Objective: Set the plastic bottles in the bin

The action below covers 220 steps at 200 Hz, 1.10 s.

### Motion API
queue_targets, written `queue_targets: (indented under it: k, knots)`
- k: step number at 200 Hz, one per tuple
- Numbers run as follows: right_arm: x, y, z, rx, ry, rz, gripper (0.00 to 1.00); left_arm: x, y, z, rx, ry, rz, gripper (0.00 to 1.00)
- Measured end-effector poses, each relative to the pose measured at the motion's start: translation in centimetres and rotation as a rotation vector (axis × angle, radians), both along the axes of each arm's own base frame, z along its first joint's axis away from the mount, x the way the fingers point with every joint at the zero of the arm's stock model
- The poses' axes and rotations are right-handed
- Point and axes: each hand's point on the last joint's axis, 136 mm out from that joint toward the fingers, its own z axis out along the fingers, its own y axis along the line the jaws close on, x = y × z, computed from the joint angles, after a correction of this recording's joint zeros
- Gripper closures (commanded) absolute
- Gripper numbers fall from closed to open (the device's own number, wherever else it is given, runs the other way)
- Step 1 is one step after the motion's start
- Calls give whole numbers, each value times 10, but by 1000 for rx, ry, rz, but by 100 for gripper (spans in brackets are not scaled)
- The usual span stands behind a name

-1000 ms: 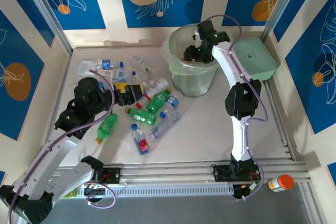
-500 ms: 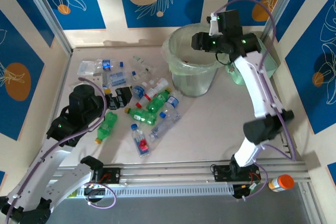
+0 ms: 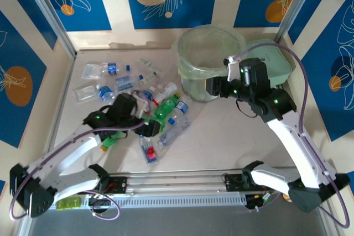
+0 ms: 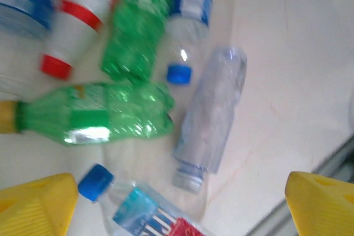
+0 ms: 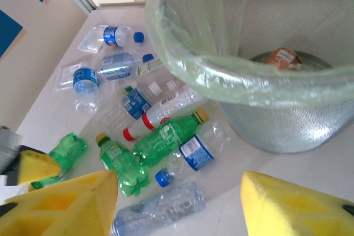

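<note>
My left gripper lowers and turns onto the blue cap of the red and blue labelled bottle next, since that bottle end lies clear of the green bottle.
Several plastic bottles lie in a heap at the table's middle left: green, clear with blue caps, one white with a red cap. My left gripper hovers low over the heap, open. Below its fingers lies a blue-capped bottle with a red and blue label, untouched, beside a clear capless bottle. My right gripper hangs open and empty in front of the bin. A copper bottle lies on the bin's floor.
A pale-green box stands to the right of the bin. Clear packets and more small bottles are scattered at the far left. A metal rail runs along the near edge.
My right arm has drawn back from over the bin and risen in front of it. My left arm has swung right and lower over the heap of bottles.
</note>
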Motion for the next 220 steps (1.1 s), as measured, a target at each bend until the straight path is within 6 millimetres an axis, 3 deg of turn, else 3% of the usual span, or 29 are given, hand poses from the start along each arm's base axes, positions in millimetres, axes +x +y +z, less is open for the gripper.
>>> queue_targets:
  k: [13,34,64,100,145,167,220]
  knots:
    - [-9,-4,-1,13,-8,-4,40,-10,-9,-20,82,40,-57,7]
    - [-16,-7,-3,32,-11,-10,40,-9,-8,-38,188,68,-31,6]
    - [-22,-4,-15,49,15,-10,40,9,20,-47,299,91,234,4]
    - [-30,-2,-28,64,35,-5,40,9,46,-66,383,201,485,6]
    - [-35,-3,-28,78,23,-2,40,13,74,-91,267,372,735,9]
    - [-38,-5,-29,79,18,-5,40,8,68,-98,222,427,750,12]
    - [-40,-6,-28,82,11,-5,40,20,55,-113,166,485,778,25]
